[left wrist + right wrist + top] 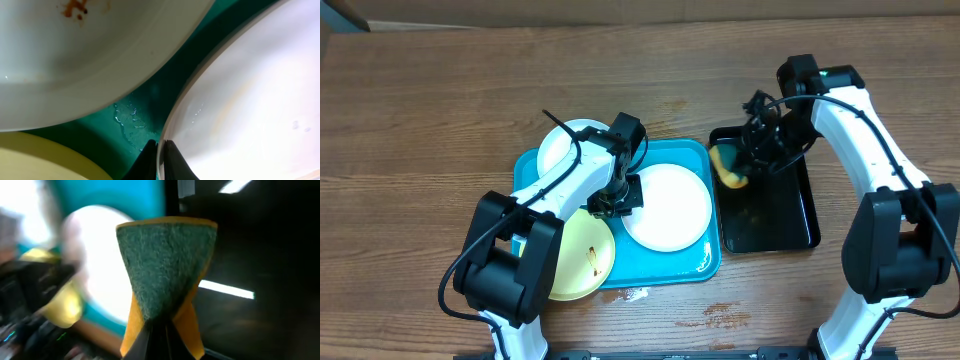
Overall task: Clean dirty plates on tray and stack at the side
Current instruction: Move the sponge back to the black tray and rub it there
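The black tray lies empty under the yellow sponge (165,270), so next I will lower my right gripper toward the bare middle of its bottom and let go there.
The turquoise tray (665,268) holds a clean-looking white plate (668,207). My left gripper (618,196) is shut on that plate's left rim, one finger on each side of the edge (161,150). A second white plate (75,55) with a red-brown smudge lies at the tray's back left (563,145). A pale yellow plate (582,258) with a small dark mark overlaps the tray's front left corner. Over the black tray, my right gripper (752,150) is shut on a yellow sponge (165,270) with its green scouring face towards the camera.
A glossy black tray (790,215) stands to the right of the turquoise one. Water drops lie on the turquoise tray's floor (127,120) and on the wooden table (635,293) in front of it. Both arms reach in from the near edge.
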Available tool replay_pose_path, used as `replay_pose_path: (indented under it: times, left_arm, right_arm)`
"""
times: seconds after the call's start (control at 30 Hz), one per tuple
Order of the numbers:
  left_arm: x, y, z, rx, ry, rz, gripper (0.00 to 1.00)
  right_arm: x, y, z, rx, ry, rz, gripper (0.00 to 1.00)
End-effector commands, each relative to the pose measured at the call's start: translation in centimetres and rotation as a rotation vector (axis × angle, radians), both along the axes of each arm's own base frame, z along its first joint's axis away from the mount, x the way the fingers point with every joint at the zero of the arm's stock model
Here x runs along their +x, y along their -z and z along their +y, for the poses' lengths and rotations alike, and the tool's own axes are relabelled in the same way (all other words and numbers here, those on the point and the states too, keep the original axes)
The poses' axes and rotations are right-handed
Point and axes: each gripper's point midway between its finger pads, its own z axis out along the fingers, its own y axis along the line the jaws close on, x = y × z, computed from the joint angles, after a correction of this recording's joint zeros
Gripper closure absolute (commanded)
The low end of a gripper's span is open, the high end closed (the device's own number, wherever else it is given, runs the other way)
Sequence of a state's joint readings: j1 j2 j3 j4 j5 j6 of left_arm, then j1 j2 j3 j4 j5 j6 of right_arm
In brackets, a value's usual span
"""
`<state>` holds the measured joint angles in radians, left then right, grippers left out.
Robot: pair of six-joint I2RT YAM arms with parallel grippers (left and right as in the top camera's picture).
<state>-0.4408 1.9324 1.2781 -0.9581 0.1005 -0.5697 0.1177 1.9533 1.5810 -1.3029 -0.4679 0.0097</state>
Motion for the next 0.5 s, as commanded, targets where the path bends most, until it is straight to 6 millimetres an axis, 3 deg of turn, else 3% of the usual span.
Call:
replay_pose_path:
  times: [0.0, 0.17, 0.23, 0.27, 0.33, 0.43, 0.47]
  left_arm:
    - [-0.1, 0.2, -0.1, 0.007, 0.021, 0.009, 0.90]
    - [-0.4, 0.2, 0.1, 0.013, 0.021, 0.021, 0.85]
    - [-0.4, 0.2, 0.1, 0.013, 0.021, 0.021, 0.74]
    - [-0.4, 0.2, 0.1, 0.013, 0.021, 0.021, 0.72]
    - [-0.4, 0.2, 0.1, 0.013, 0.021, 0.021, 0.64]
    - [-0.5, 0.2, 0.1, 0.014, 0.022, 0.023, 0.59]
    - [-0.5, 0.2, 0.1, 0.014, 0.021, 0.023, 0.58]
  right_arm:
    - [0.0, 2.7, -4.7, -0.308, 0.133, 0.014, 0.96]
    - [0.1, 5.7, -5.2, -0.340, 0.178, -0.010, 0.96]
    - [0.3, 6.8, -5.2, -0.336, 0.182, -0.030, 0.96]
    - [0.3, 7.2, -5.2, -0.334, 0.183, -0.038, 0.93]
    - [0.3, 7.8, -5.3, -0.335, 0.183, -0.045, 0.72]
    - [0.7, 7.4, -5.2, -0.332, 0.157, -0.067, 0.54]
    - [0.9, 6.9, -5.2, -0.331, 0.157, -0.069, 0.52]
